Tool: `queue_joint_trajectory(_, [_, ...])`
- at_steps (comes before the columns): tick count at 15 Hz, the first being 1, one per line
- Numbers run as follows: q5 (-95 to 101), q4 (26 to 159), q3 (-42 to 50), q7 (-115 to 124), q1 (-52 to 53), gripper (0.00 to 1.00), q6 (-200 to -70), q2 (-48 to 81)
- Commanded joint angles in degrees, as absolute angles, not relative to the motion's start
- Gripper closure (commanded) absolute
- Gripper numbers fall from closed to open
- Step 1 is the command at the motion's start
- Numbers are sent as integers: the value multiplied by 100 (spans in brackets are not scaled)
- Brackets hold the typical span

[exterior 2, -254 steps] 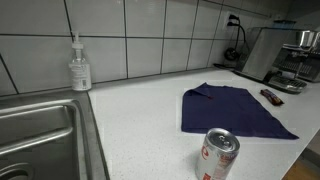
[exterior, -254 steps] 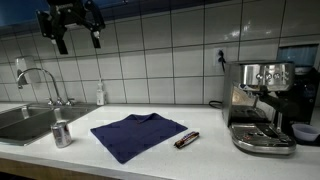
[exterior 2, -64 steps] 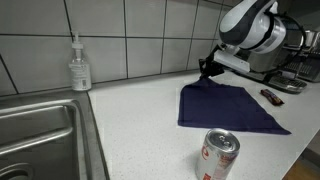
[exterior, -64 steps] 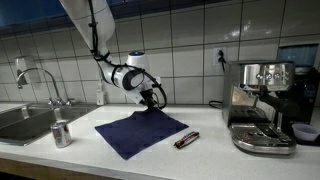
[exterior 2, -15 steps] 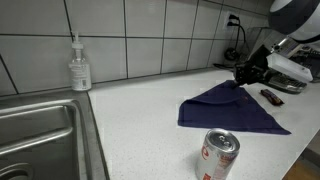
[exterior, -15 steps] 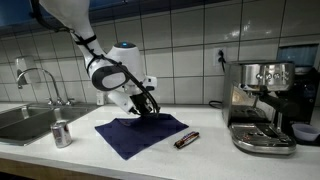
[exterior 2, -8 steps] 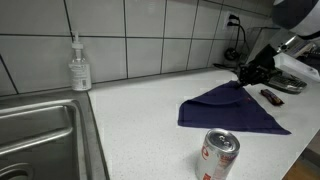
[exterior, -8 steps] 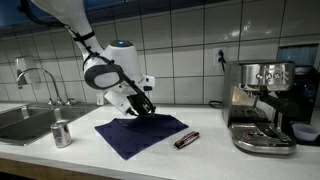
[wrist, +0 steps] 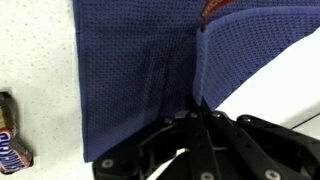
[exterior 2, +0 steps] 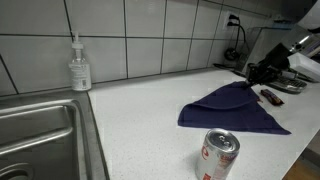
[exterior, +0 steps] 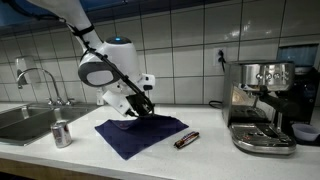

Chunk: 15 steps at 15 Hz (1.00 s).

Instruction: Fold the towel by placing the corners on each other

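The towel's near corner (exterior: 126, 156) lies flat and uncovered between my gripper and the counter's front edge. My gripper moves over it next and releases the raised corner.
The navy blue towel (exterior: 140, 135) lies on the white counter, with one of its corners lifted off the surface. My gripper (exterior: 147, 112) is shut on that raised corner, just above the towel's far side. In an exterior view the towel (exterior 2: 236, 108) rises in a tent up to the gripper (exterior 2: 252, 72). In the wrist view a ridge of the towel (wrist: 130, 60) runs up into the gripper (wrist: 197, 106), whose fingers are pressed together on the cloth. The other corners lie flat.
A silver can (exterior: 62, 133) (exterior 2: 219, 156) stands near the sink (exterior: 22, 122). A small brown bar (exterior: 187, 139) (wrist: 11, 133) lies beside the towel. An espresso machine (exterior: 262, 105) stands at one end of the counter. A soap bottle (exterior 2: 80, 66) is by the tiled wall.
The gripper has carried the pinched corner a little further across the towel, and the raised fold has lengthened. The rest of the towel, the can and the bar have not moved.
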<state>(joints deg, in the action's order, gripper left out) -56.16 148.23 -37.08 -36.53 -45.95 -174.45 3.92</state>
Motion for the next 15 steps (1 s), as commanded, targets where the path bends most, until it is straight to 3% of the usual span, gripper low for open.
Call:
queue_joint_trajectory(1, [-6137,15133,-3739,-4299,-4718,99,-17054,-151])
queue_joint_trajectory(15, [-6843,15900,-3345,-5473,-4571,99,-16450,-1069])
